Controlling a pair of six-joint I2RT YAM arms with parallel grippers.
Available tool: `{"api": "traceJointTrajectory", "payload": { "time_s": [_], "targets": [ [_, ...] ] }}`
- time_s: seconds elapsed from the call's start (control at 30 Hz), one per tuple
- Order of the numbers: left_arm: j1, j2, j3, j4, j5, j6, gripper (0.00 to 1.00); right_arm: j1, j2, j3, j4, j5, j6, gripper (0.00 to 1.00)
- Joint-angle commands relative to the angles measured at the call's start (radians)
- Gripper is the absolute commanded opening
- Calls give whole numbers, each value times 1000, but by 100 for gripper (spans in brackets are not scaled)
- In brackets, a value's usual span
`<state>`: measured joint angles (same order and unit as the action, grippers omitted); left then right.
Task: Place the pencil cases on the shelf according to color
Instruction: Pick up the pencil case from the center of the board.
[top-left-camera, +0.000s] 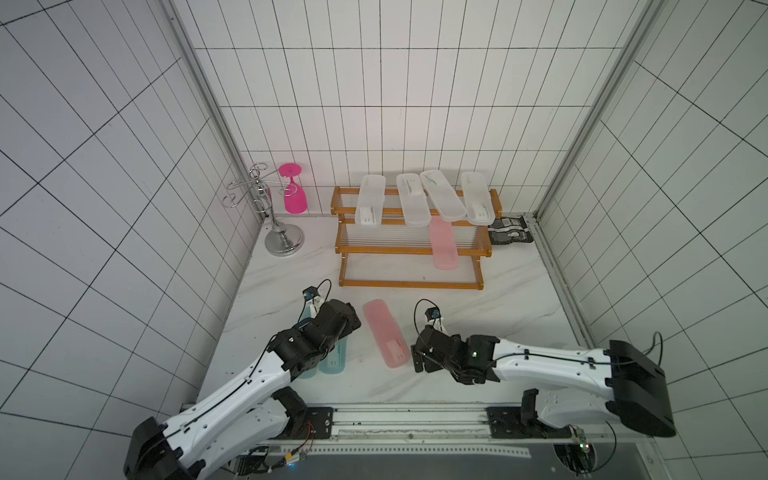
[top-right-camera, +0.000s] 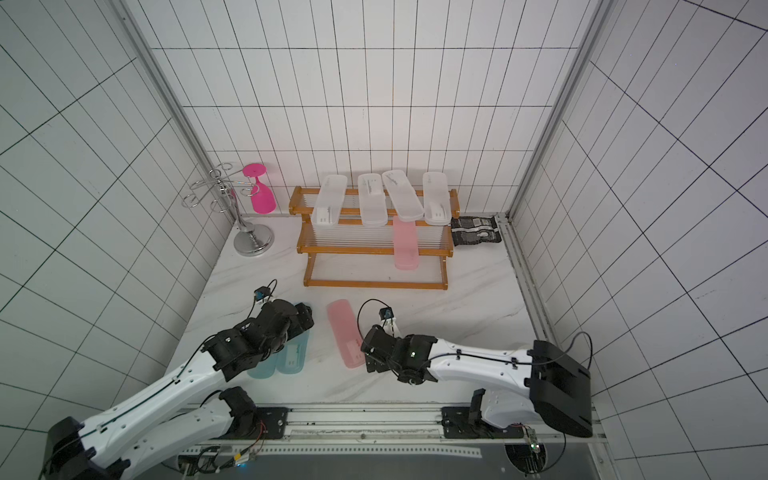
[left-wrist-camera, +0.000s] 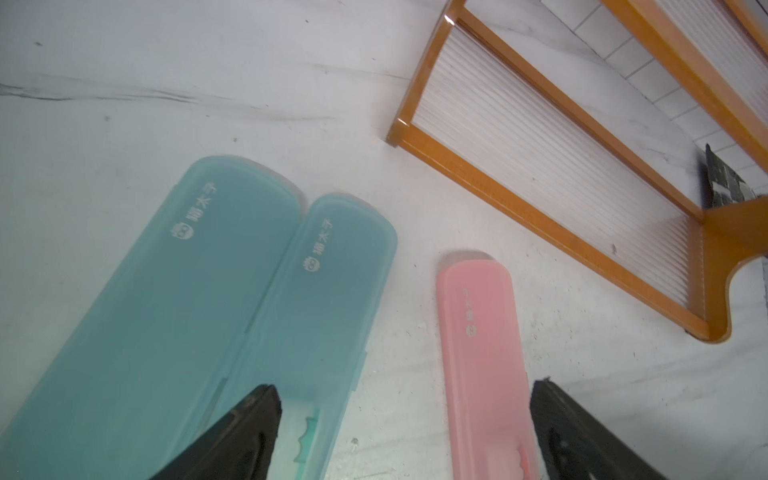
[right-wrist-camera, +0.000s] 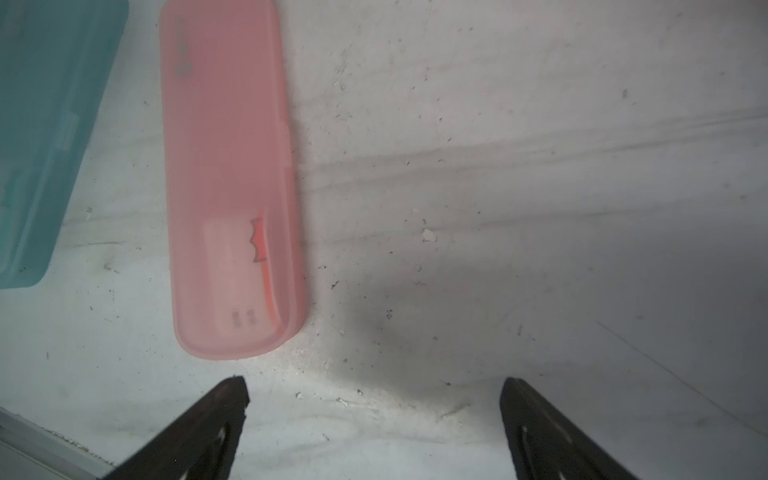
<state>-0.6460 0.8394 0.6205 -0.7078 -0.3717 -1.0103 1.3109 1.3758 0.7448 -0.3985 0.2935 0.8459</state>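
The pink case is beside my open fingers, which are over bare table. Next I will move my right gripper down toward the case's labelled end (top-left-camera: 394, 353) (right-wrist-camera: 238, 292) and close it across the case's width.
The orange-brown shelf (top-left-camera: 409, 249) stands at the back, with several clear-white pencil cases (top-left-camera: 409, 199) across its top tier and one pink case (top-left-camera: 444, 245) lying on the middle tier. A second pink case (top-left-camera: 384, 338) lies flat on the table between the arms. Two teal cases (left-wrist-camera: 174, 299) (left-wrist-camera: 320, 299) lie side by side under my left arm. My left gripper (left-wrist-camera: 403, 386) hangs open, one finger over a teal case, the other beside the pink case (left-wrist-camera: 478, 340). My right gripper (right-wrist-camera: 372, 380) is open over bare table just short of the pink case's (right-wrist-camera: 226, 166) near end.
A silver wire stand (top-left-camera: 274, 216) holding an upturned pink glass (top-left-camera: 294, 191) stands at the back left. A black-and-white packet (top-left-camera: 510, 231) lies right of the shelf. A metal rail (top-left-camera: 407, 428) runs along the table's front edge.
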Motion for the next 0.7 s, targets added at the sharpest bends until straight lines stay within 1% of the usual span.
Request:
{"api": "traceJointTrajectory", "payload": {
  "time_s": [0.0, 0.2, 0.43, 0.47, 0.53, 0.67],
  "targets": [
    [62, -34, -2, -44, 45, 66, 98, 19, 88, 75, 127, -52, 6, 99],
    [142, -89, -17, -42, 78, 88, 98, 56, 227, 188, 93, -37, -12, 99],
    [149, -112, -7, -58, 72, 96, 98, 81, 357, 296, 10, -13, 7, 99],
    [150, -114, -4, -62, 68, 96, 98, 82, 367, 301, 1, -11, 7, 99],
    [151, -121, 2, -65, 65, 97, 98, 82, 383, 302, -11, -4, 49, 99],
    [152, -123, 2, -59, 61, 101, 98, 85, 390, 291, -19, 4, 73, 99]
  ]
}}
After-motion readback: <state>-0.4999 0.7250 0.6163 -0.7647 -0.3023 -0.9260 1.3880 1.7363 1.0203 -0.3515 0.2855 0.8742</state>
